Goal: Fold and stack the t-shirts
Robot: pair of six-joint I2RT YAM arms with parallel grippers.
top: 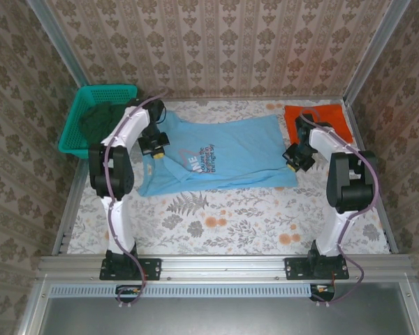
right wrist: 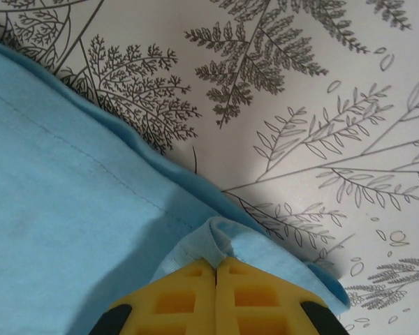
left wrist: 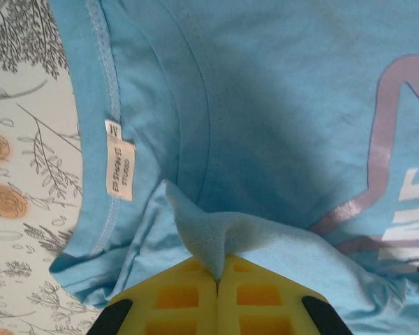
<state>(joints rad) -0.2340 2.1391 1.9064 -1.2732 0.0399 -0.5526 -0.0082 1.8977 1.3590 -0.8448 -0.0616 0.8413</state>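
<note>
I should next carry the pinched fold a little outward along the t-shirt's hem edge (top: 282, 145) (right wrist: 185, 183) with my right gripper and release it there, as the t-shirt's far part is still uncovered.
A light-blue t-shirt (top: 227, 153) with a star outline and lettering lies spread across the middle of the table, neck end to the left. My left gripper (top: 156, 146) is shut on a pinch of its cloth (left wrist: 216, 241) beside the collar, close to the white neck label (left wrist: 119, 167). My right gripper (top: 297, 159) is shut on a fold of the blue hem (right wrist: 220, 241) at the shirt's right edge. A bright-orange t-shirt (top: 318, 115) lies at the back right corner, partly behind the right arm.
A green basket (top: 91, 105) holding dark cloth stands at the back left corner. The table carries a floral-patterned cover (top: 216, 223). Patterned walls close in the back and both sides.
</note>
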